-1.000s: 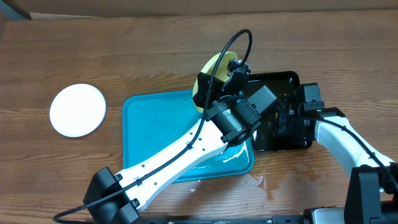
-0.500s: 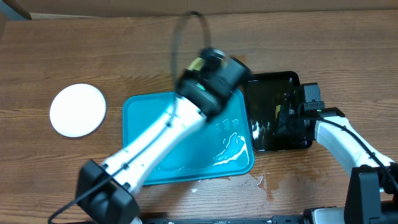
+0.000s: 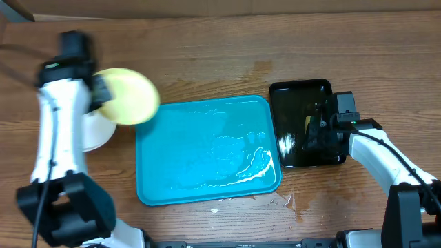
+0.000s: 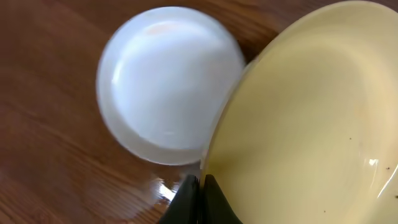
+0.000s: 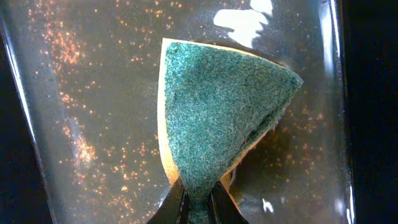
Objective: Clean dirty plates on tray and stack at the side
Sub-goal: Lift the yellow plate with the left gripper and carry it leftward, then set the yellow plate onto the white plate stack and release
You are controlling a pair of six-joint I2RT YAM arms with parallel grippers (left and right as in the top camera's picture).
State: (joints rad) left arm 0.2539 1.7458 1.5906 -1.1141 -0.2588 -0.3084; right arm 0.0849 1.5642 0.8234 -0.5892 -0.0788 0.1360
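Observation:
My left gripper swings the yellow-green plate to the left in the overhead view next. Then it brings the plate down onto the white plate (image 3: pixel 96 131), which lies empty.
My left gripper (image 3: pixel 98 91) is shut on the rim of the pale yellow-green plate (image 3: pixel 129 96) and holds it tilted above the table, left of the turquoise tray (image 3: pixel 207 151). In the left wrist view the jaws (image 4: pixel 200 186) pinch this plate (image 4: pixel 311 118), and a white plate (image 4: pixel 165 81) lies below on the wood. In the overhead view the white plate (image 3: pixel 96 131) is mostly hidden by the arm. The tray holds only water streaks. My right gripper (image 3: pixel 318 132) is shut on a green sponge (image 5: pixel 217 106) over the black tray (image 3: pixel 303 93).
The black tray's wet bottom (image 5: pixel 81 124) fills the right wrist view. Water drops lie on the table (image 3: pixel 286 201) in front of the turquoise tray. A cardboard edge (image 3: pixel 207 8) runs along the back of the table.
My left arm swung the yellow-green plate from over the turquoise tray's back edge, near its right corner, across to the left, above the white plate. The right arm stayed still.

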